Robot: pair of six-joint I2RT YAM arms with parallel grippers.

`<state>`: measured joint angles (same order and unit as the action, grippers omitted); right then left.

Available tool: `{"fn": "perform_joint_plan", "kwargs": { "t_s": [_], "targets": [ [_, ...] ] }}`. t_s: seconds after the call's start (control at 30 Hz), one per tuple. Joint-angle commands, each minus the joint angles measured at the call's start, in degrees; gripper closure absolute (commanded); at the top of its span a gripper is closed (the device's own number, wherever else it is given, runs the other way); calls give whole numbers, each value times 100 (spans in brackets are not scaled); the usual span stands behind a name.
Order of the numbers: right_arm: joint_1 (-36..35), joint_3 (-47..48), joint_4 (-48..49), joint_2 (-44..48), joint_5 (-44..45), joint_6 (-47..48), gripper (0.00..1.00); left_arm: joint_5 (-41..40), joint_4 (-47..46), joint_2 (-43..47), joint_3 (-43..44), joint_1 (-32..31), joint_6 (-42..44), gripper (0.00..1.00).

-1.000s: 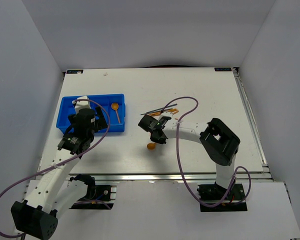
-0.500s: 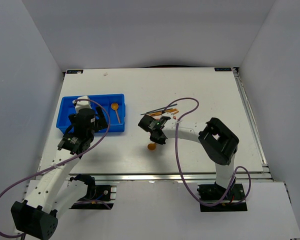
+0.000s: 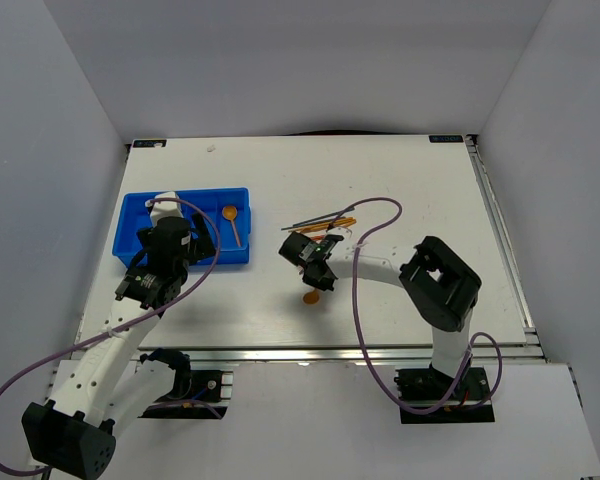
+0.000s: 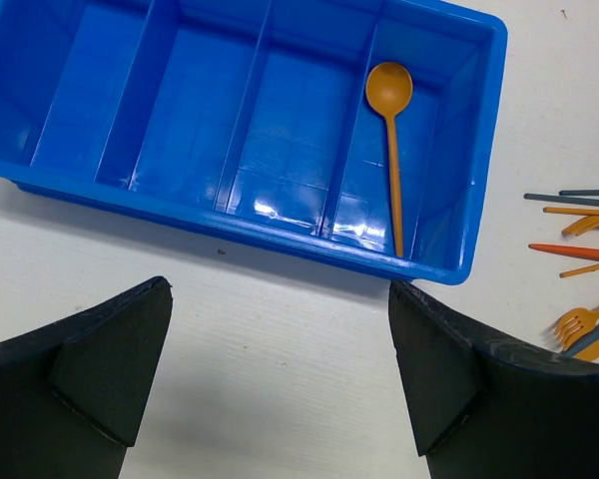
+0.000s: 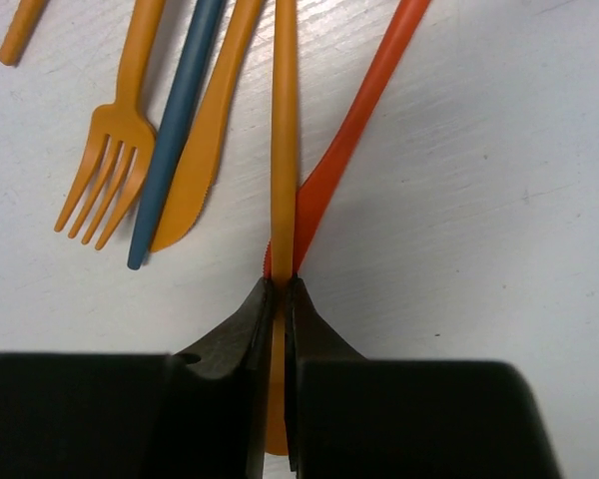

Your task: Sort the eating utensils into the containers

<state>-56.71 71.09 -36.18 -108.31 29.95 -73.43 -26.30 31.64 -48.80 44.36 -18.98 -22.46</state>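
Note:
My right gripper needs to move up and to the left in the top view next, over the tray's end section, and let go of the spoon, because another spoon is there.
A bright blue tray stands at the left and fills the top of the left wrist view. One orange spoon lies in its rightmost compartment. My left gripper is open and empty, just off the tray's near edge. My right gripper is shut on the handle of an orange spoon, whose bowl pokes out on the near side of the gripper. A red utensil lies right beside the held handle.
More utensils lie in a loose pile beyond my right gripper: an orange fork, a dark blue stick and an orange knife. Some also show at the right edge of the left wrist view.
My right gripper has shifted slightly right and nearer, with the orange spoon in it. The left arm has not moved.

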Motion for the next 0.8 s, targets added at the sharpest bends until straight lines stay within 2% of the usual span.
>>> {"fn": "perform_joint_plan", "kwargs": {
  "t_s": [0.0, 0.33, 0.37, 0.43, 0.47, 0.5, 0.53, 0.6, 0.77],
  "targets": [
    [-33, -43, -310, 371, 274, -181, 96, 46, -70, 37, 3, -27, 40, 2],
    [-130, -262, -232, 1312, 511, -67, 95, 11, -61, 28, 11, -27, 40, 2],
    [-139, -323, -135, 1365, 468, 3, 100, -15, -53, 28, 11, -27, 40, 2],
    [-218, -481, 976, 1575, 284, 914, 100, -85, -17, 45, 46, -27, 14, 2],
    [-253, -604, 1634, 1637, -161, 1414, 100, -277, 0, 72, 64, -27, -4, 2],
    [-262, -779, 2772, 1699, -453, 2150, 100, -392, 52, 142, 82, -27, -65, 2],
    [-262, -737, 3027, 1656, -638, 2314, 100, -497, 70, 186, 90, -27, -101, 2],
    [-262, -126, 3353, 1307, -1104, 2779, 100, -787, 149, 361, 117, -27, -197, 2],
    [-271, 1817, 3171, 190, -1606, 3992, 100, -1184, 194, 810, 73, -27, -312, 2]
  ]
}}
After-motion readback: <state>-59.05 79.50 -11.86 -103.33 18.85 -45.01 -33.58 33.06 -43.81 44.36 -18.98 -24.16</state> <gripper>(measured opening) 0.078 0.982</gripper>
